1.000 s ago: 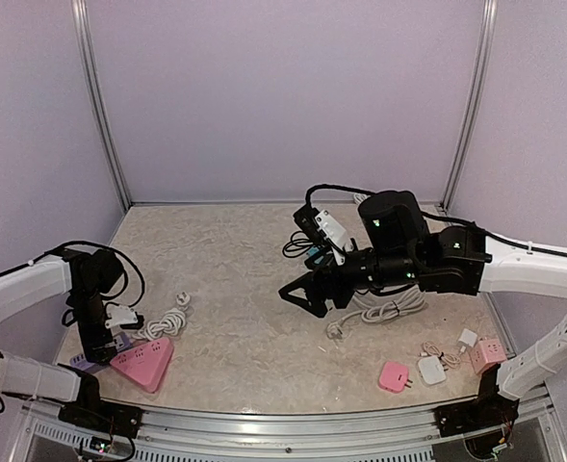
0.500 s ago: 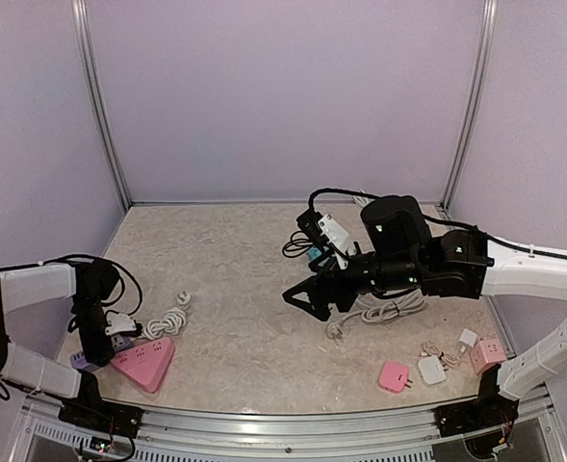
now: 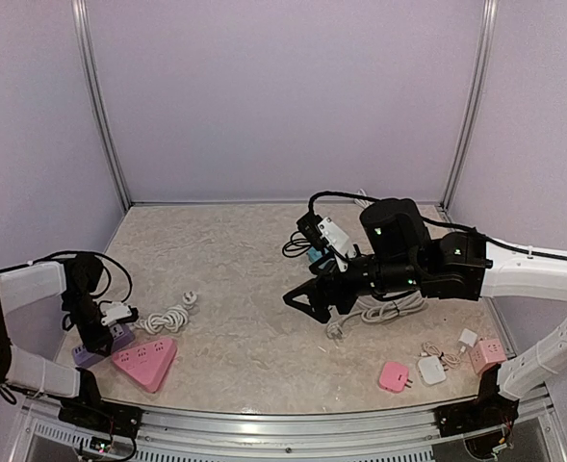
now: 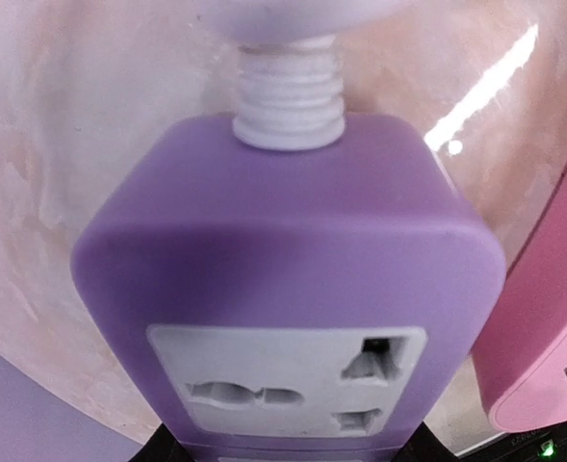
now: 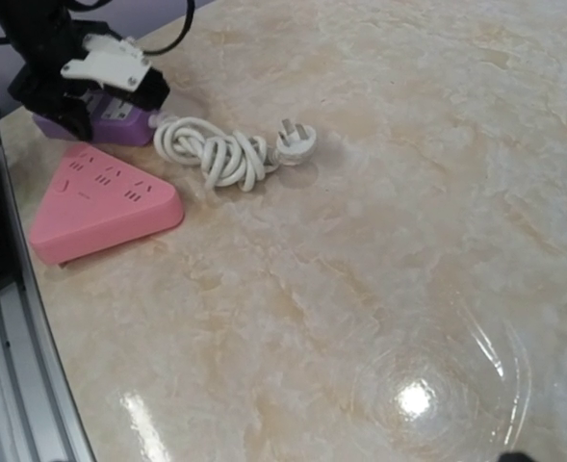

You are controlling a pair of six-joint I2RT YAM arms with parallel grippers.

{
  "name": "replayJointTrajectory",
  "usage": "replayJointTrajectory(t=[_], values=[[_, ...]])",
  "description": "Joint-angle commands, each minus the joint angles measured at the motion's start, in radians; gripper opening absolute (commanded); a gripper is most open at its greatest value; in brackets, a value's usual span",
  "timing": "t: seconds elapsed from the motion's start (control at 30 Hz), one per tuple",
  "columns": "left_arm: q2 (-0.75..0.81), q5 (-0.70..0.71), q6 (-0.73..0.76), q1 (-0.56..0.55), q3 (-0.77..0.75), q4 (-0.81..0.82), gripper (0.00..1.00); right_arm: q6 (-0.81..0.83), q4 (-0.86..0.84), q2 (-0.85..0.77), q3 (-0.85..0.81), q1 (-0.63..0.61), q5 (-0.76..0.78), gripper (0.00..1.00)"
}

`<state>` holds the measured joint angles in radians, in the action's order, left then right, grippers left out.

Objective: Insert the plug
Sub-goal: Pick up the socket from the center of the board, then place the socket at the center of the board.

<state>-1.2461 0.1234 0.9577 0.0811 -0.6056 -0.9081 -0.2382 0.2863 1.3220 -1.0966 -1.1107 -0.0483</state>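
Note:
The left gripper carries the purple block (image 3: pixel 117 334) up and outward past the pink power strip crowding it next. Then it brings the block down onto empty table toward the table's middle.
A purple socket block (image 4: pixel 283 260) fills the left wrist view, its white face with the pin holes turned to the camera and a white cable collar (image 4: pixel 288 96) at its far end. My left gripper (image 3: pixel 98 337) is shut on this block; black fingertips (image 4: pixel 153 454) show at its lower corners. The white plug (image 3: pixel 191 299) lies on the table at the end of a coiled white cable (image 3: pixel 166 318), just right of the block (image 3: pixel 117 334). The right wrist view shows the plug (image 5: pixel 293 138) lying free. Open and empty, my right gripper (image 3: pixel 300 300) hovers over mid-table.
A pink triangular power strip (image 3: pixel 145 362) lies against the purple block near the front rail. At right are a loose white cable (image 3: pixel 394 308), a pink adapter (image 3: pixel 394 375), a white adapter (image 3: pixel 431 370) and a pink socket cube (image 3: pixel 487 354). Walls enclose the table.
My left gripper has shifted left and down over the purple block and its jaws have narrowed onto it. The right arm has barely moved.

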Motion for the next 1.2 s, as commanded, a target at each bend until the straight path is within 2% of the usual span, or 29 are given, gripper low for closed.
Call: replayJointTrajectory(t=[0.0,0.3,0.37,0.53,0.63,0.83,1.0,1.17], values=[[0.016,-0.044,-0.022,0.038,-0.078,0.090,0.00,-0.010,-0.002,-0.010,0.014,-0.011,0.002,0.94],[0.038,-0.053,-0.068,0.022,-0.266,0.013,0.00,-0.021,0.001,-0.025,0.027,-0.012,0.006,0.95],[0.050,-0.038,-0.096,-0.058,-0.314,-0.019,0.00,-0.021,0.003,-0.031,0.027,-0.011,0.009,0.94],[0.040,-0.065,-0.188,-0.383,-0.474,-0.090,0.00,-0.030,0.009,-0.053,0.029,-0.011,0.037,0.95],[-0.064,-0.113,-0.271,-0.490,-0.609,-0.128,0.00,-0.058,0.026,-0.087,0.040,-0.012,0.070,0.94],[-0.283,-0.033,-0.293,-0.780,-0.763,-0.120,0.00,-0.165,0.107,-0.251,0.085,-0.013,0.239,0.94],[-0.451,-0.097,-0.325,-0.939,-0.815,-0.133,0.00,-0.251,0.143,-0.400,0.140,-0.014,0.322,0.95],[-0.580,-0.117,-0.363,-1.020,-0.815,-0.099,0.00,-0.281,0.141,-0.455,0.171,-0.015,0.340,0.94]])
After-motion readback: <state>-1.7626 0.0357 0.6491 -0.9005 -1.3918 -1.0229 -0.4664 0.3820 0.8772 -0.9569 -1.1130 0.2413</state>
